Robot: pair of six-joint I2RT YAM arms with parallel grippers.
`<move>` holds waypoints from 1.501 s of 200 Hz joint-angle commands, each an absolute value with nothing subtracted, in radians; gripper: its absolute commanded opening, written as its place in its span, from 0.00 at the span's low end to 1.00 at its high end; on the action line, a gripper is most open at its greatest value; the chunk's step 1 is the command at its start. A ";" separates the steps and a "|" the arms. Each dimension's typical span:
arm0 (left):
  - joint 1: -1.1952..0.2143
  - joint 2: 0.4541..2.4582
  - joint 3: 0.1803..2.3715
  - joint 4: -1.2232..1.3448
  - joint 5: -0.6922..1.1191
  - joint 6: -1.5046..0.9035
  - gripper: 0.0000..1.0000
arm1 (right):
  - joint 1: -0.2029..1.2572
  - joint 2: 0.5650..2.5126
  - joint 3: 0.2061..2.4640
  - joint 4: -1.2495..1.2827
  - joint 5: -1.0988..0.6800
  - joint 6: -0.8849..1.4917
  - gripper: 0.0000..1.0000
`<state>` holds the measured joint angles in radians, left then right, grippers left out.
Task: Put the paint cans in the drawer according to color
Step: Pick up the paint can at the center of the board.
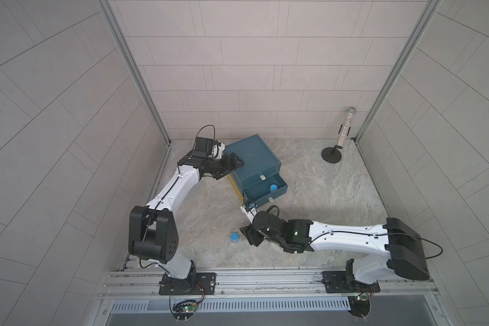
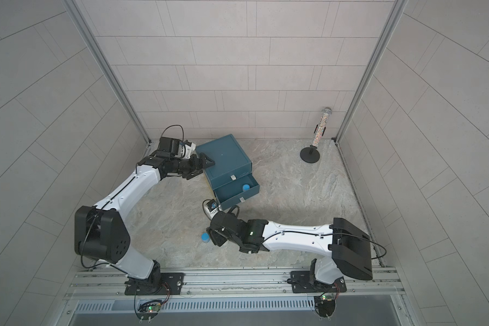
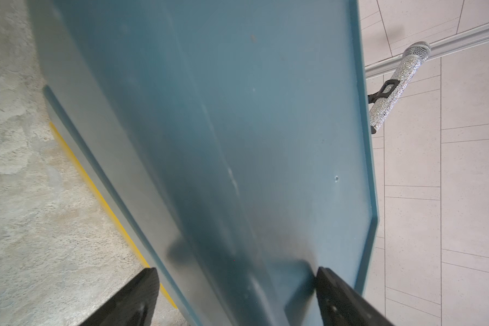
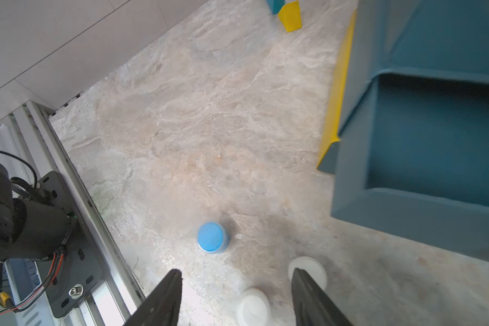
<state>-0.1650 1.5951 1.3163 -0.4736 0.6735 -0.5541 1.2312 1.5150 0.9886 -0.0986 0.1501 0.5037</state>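
Observation:
The open drawer holds a blue paint can, so next my right gripper needs to leave the white paint cans and lower astride the blue paint can on the floor.
Both top views show a teal cabinet point(image 1: 251, 155) point(image 2: 226, 155) whose lower drawer point(image 1: 266, 199) point(image 2: 237, 197) is pulled out, with one blue paint can point(image 1: 273, 187) point(image 2: 246, 186) inside. A second blue paint can point(image 1: 234, 237) point(image 2: 205, 237) point(image 4: 211, 237) stands on the floor. My right gripper point(image 1: 247, 234) point(image 2: 213, 237) point(image 4: 236, 272) hangs open just right of it, holding nothing. Two white paint cans point(image 4: 253, 306) point(image 4: 308, 268) stand under it, hidden in the top views. My left gripper point(image 1: 229, 166) point(image 2: 199, 168) point(image 3: 236, 271) is open astride the cabinet's point(image 3: 237, 113) top left edge.
The upper drawer, with a white tab point(image 1: 263, 177), is shut. A yellow strip point(image 4: 336, 93) runs along the cabinet's base. A glittery tube on a black stand point(image 1: 345, 127) point(image 2: 319, 127) point(image 3: 398, 84) stands at the back right corner. A metal rail point(image 1: 266, 278) borders the front.

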 commanded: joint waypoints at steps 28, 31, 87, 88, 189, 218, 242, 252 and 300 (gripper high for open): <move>-0.167 1.618 1.311 -0.551 0.641 -0.546 0.93 | 1.267 1.702 1.095 -0.076 0.119 0.536 0.65; -0.167 1.617 1.311 -0.552 0.639 -0.546 0.93 | 1.267 1.713 1.102 -0.079 0.117 0.538 0.65; -0.167 1.618 1.312 -0.551 0.644 -0.546 0.93 | 1.265 1.851 1.185 -0.095 0.082 0.529 0.66; -0.167 1.617 1.312 -0.551 0.643 -0.546 0.93 | 1.265 1.853 1.187 -0.096 0.084 0.529 0.66; -0.169 1.615 1.312 -0.551 0.649 -0.548 0.93 | 1.223 1.925 1.191 -0.152 0.055 0.550 0.65; -0.167 1.614 1.312 -0.550 0.647 -0.548 0.93 | 1.223 1.939 1.193 -0.151 0.046 0.549 0.62; -0.167 1.615 1.312 -0.551 0.647 -0.548 0.93 | 1.223 1.954 1.194 -0.150 0.049 0.552 0.59; -0.167 1.613 1.313 -0.550 0.646 -0.548 0.93 | 1.223 1.959 1.192 -0.150 0.052 0.553 0.57; -0.167 1.613 1.312 -0.551 0.646 -0.548 0.93 | 1.223 1.962 1.182 -0.137 0.062 0.558 0.48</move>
